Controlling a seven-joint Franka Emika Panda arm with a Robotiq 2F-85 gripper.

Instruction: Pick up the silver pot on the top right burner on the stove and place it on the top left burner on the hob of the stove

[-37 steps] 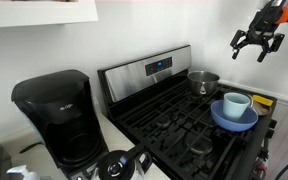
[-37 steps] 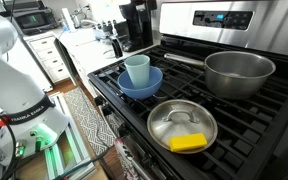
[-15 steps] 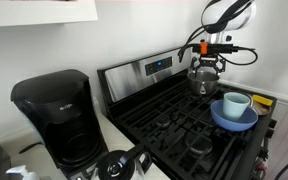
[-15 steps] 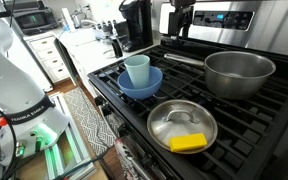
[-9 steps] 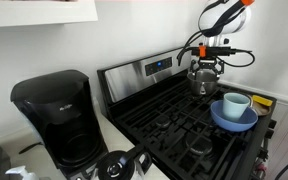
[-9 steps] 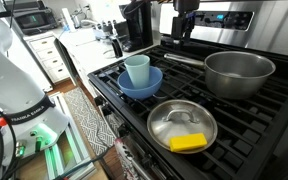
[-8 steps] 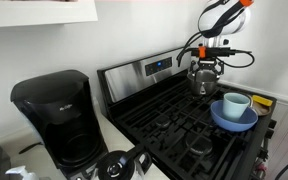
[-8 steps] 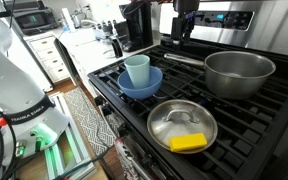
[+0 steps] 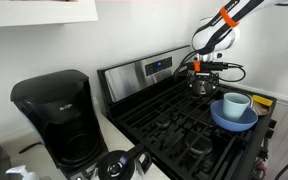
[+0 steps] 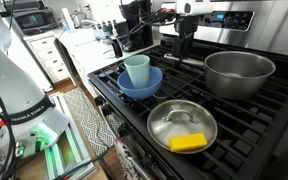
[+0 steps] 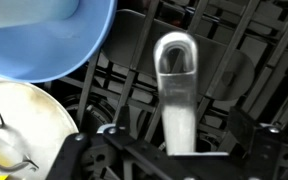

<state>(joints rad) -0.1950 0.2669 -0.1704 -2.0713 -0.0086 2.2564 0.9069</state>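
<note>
The gripper lowers around the silver pot's handle (image 11: 182, 112) next, one finger passing each side, and closes, since it lies below my gripper, between its spread fingers.
The silver pot (image 10: 239, 72) stands on the stove's back right burner, next to the steel back panel (image 10: 224, 18). It also shows in an exterior view (image 9: 206, 84), partly behind the arm. Its long handle (image 11: 174, 70) points left across the black grate. My gripper (image 11: 179, 140) is open and low over the grate, one finger on each side of the handle, apart from it. It also shows in both exterior views (image 9: 201, 80) (image 10: 181, 52). The back left burner's grate (image 9: 156, 118) is bare.
A blue bowl (image 10: 139, 84) holding a pale blue cup (image 10: 136, 68) sits on a front burner, close to the handle. A silver lid (image 10: 181, 125) with a yellow sponge sits at the front right. A black coffee maker (image 9: 52, 115) stands on the counter left of the stove.
My gripper has come down and across and is still above the handle. The pot, bowl and lid have not moved.
</note>
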